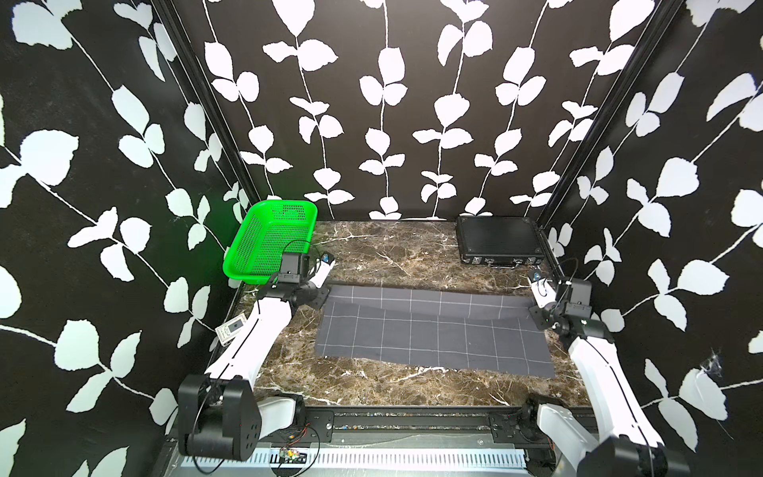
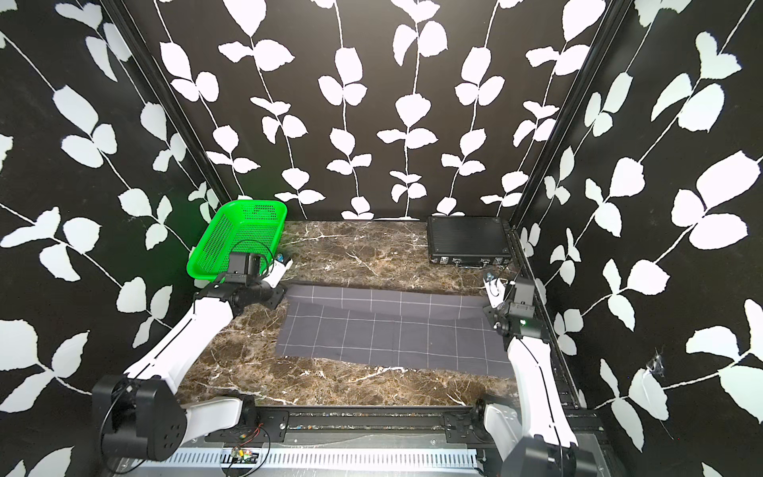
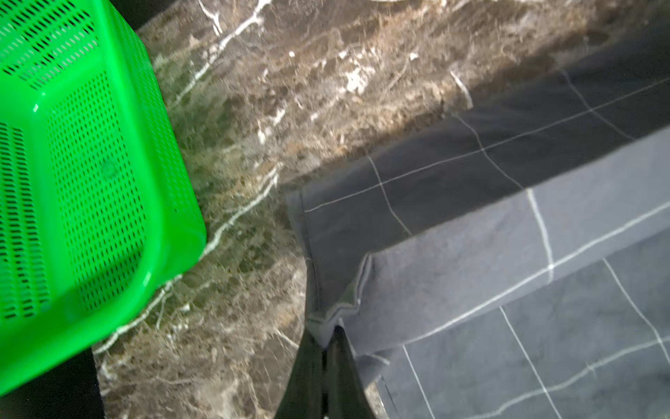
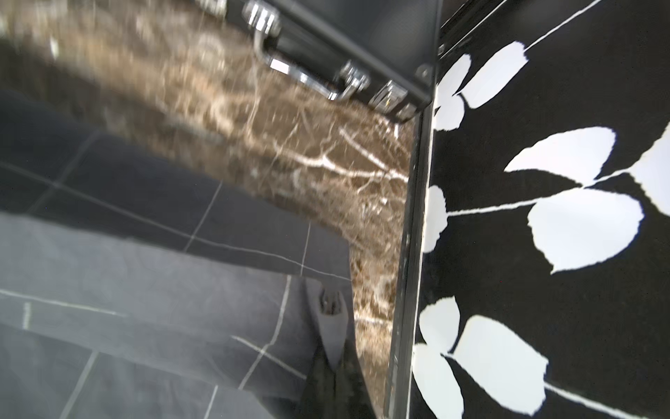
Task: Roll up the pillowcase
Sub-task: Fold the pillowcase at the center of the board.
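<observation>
My right gripper moves back over the pillowcase's end by the wall (image 1: 539, 350) next and lets go of the pillowcase's pointed corner. The near part of the pillowcase (image 1: 433, 334) lies flat and uncovered.
The dark grey pillowcase (image 1: 433, 334) (image 2: 392, 336) with thin white grid lines lies spread across the marble table in both top views. Its far strip is turned over into a fold that runs from side to side. My left gripper (image 1: 324, 298) (image 2: 280, 295) is at the fold's left end. In the left wrist view the gripper (image 3: 331, 335) is shut on a bunched corner of the pillowcase (image 3: 507, 254). My right gripper (image 1: 534, 312) (image 2: 489, 312) is at the fold's right end. In the right wrist view it (image 4: 335, 362) is shut on a pointed corner of the pillowcase (image 4: 145, 283).
A green perforated basket (image 1: 268, 243) (image 3: 90, 181) stands at the back left, close beside my left wrist. A rigid black case (image 1: 499, 239) (image 4: 326, 43) with metal latches lies at the back right. A small white device (image 1: 231, 328) sits on the left table edge. Patterned walls enclose three sides.
</observation>
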### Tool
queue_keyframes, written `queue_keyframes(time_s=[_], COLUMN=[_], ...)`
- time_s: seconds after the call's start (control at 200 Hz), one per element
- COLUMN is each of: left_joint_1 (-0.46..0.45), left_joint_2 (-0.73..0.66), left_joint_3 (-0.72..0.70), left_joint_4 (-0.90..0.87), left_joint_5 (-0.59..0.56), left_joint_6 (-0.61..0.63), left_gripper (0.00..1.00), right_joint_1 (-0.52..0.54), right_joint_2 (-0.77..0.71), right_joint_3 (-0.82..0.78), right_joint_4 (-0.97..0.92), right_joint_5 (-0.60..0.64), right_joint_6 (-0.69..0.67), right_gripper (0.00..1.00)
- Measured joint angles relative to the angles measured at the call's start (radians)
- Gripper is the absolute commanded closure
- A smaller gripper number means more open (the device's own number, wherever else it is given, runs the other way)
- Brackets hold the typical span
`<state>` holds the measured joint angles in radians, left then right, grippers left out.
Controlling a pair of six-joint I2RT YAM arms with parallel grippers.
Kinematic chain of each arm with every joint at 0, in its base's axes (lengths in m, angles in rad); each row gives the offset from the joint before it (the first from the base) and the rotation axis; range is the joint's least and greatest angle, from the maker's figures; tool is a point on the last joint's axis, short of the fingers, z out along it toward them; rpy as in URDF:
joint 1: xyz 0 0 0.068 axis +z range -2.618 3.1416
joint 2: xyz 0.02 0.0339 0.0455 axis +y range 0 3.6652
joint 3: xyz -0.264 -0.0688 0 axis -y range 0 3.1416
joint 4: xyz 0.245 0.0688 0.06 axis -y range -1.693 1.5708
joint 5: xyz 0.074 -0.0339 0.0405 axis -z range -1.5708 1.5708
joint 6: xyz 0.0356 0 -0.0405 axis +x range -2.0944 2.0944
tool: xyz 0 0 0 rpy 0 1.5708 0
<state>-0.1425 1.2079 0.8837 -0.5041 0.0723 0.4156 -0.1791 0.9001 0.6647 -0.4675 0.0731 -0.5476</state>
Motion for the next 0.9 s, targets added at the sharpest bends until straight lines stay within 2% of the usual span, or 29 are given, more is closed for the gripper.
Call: queue_keyframes(time_s=[0.28, 0.53, 0.895], left_joint_1=[-0.077, -0.1, -0.131], left_joint_2=[-0.046, -0.08, -0.079], left_joint_3=[-0.127, -0.203, -0.222], left_joint_4=[-0.026, -0.056, -0.098], left_joint_5=[-0.041, -0.074, -0.111], left_joint_6=[0.012, 0.042, 0.133], left_gripper=[1.0, 1.0, 1.0], right_joint_1=[0.002, 0.016, 0.057], right_joint_2=[-0.093, -0.112, -0.127], right_joint_3=[-0.133, -0.141, -0.142], right_joint_4=[-0.034, -0.076, -0.2], right_joint_5=[0.072, 0.084, 0.137], right_joint_6=[-0.097, -0.171, -0.293], right_gripper=[1.0, 1.0, 0.98])
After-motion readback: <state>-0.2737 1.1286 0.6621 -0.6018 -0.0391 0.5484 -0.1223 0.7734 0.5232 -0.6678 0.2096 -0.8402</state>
